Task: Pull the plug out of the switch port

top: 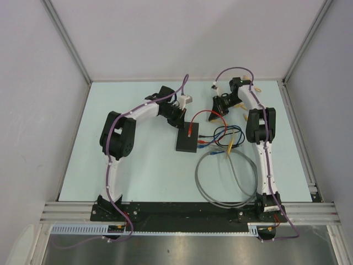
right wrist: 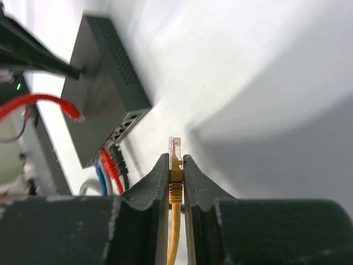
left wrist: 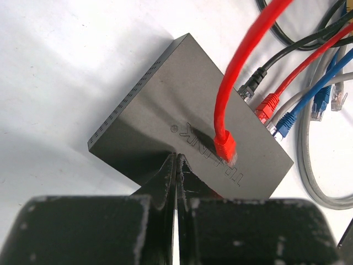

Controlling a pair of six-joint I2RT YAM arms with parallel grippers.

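Note:
The tabletop outward of the right gripper is bare and clear of the cables, so the right gripper needs to move outward, farther from the switch [top: 186, 139], and let go of the yellow plug.
The switch [top: 186, 139] is a flat matte-black box lying mid-table. Black, red and blue plugs [left wrist: 267, 106] sit in the sockets along its right edge. A loose red plug [left wrist: 225, 147] lies on its top. My left gripper [left wrist: 177, 159] is shut and empty, its tips resting on the switch's [left wrist: 165, 105] near edge; in the top view it [top: 179, 122] is at the switch's far end. My right gripper [right wrist: 176, 161] is shut on a yellow plug [right wrist: 175, 152], held clear of the switch [right wrist: 99, 88] and off its socket side. In the top view it [top: 219, 108] is to the switch's upper right.
A grey cable loop [top: 226, 182] lies on the table in front of the right arm. Blue, black and red cables [top: 223, 135] tangle just right of the switch, with a yellow cable [top: 229, 148] among them. White walls enclose the table on three sides.

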